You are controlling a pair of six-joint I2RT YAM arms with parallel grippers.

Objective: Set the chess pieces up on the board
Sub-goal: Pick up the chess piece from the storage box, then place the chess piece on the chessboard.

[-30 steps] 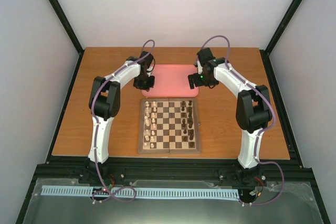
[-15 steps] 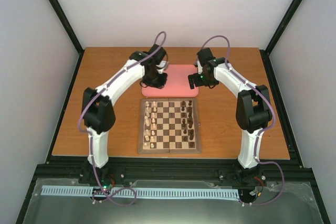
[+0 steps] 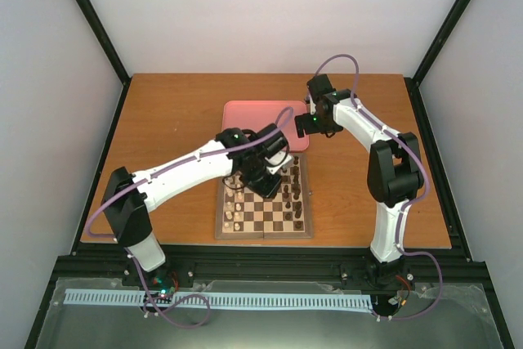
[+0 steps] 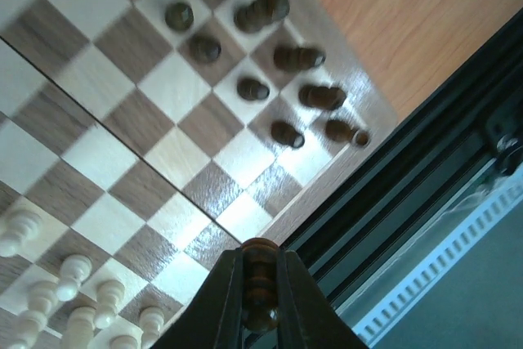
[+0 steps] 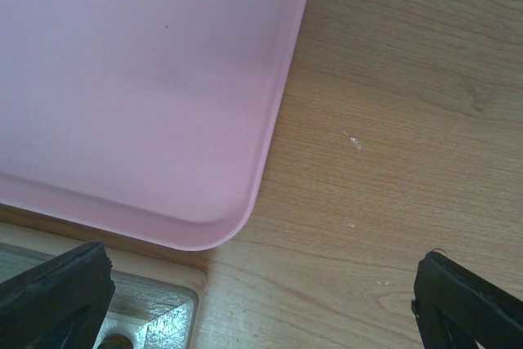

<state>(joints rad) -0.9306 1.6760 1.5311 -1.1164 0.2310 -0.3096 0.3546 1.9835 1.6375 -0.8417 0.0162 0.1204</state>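
The empty light square (image 3: pixel 288 225) (image 4: pixel 303 161) by the near-corner chess piece lies below on the right in the top view, so my left gripper should go down there next and release.
The board (image 3: pixel 263 234) lies mid-table with several dark chess pieces (image 3: pixel 296 202) along its right side and cream pieces (image 3: pixel 234 202) along its left. My left gripper (image 3: pixel 272 176) hovers over the board's far right part, shut on one dark brown chess piece (image 4: pixel 260 284) that stands between its jaws. In the left wrist view the dark pieces (image 4: pixel 278 91) stand in two rows by the board's edge (image 4: pixel 323 177), ahead of the left gripper (image 4: pixel 260 257). My right gripper (image 5: pixel 261 292) hangs open and empty over the table beside the pink tray's corner.
The pink tray (image 3: pixel 249 120) lies behind the board, and its rounded corner (image 5: pixel 221 226) shows in the right wrist view with nothing on the part seen. A corner of the board (image 5: pixel 155 308) sits just below it. The black frame rail (image 4: pixel 425 194) runs along the table's near edge.
My left arm has swung from the pink tray down and right to the board's dark side, gripper shut. The right arm has stayed still.
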